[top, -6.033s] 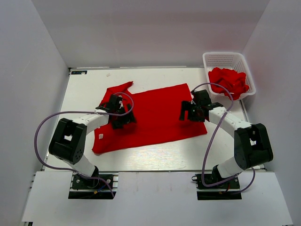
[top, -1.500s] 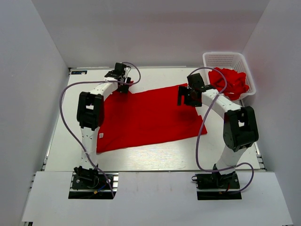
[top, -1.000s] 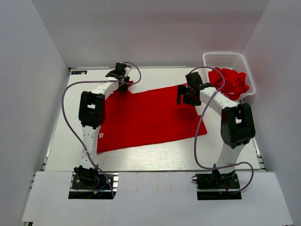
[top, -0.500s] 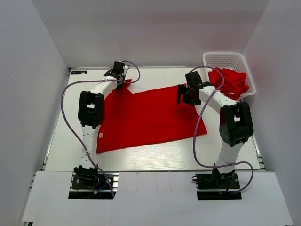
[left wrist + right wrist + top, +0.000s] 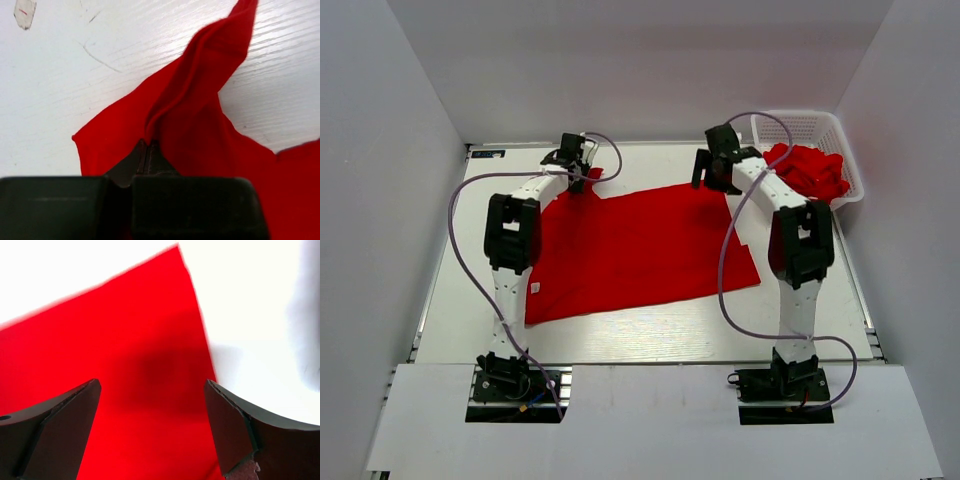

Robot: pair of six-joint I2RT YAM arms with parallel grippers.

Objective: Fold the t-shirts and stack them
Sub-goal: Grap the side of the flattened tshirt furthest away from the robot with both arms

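Observation:
My fingers are short of the corner's tip, so I need to move my right gripper down and outward next, onto the shirt's far corner by the basket.
A red t-shirt lies spread flat on the white table, with a small white label at its near left edge. My left gripper is at the shirt's far left sleeve. In the left wrist view that gripper is shut on a raised fold of the sleeve. My right gripper hovers over the shirt's far right corner. In the right wrist view it stands open above the red cloth, with nothing between its fingers. More red t-shirts lie crumpled in the basket.
A white mesh basket stands at the far right corner of the table. Bare white tabletop runs along the near side of the shirt. White walls close in the left, right and back.
My left gripper has shut on the sleeve fold. My right arm has reached farther back, from over the shirt's right side to its far right corner, still open.

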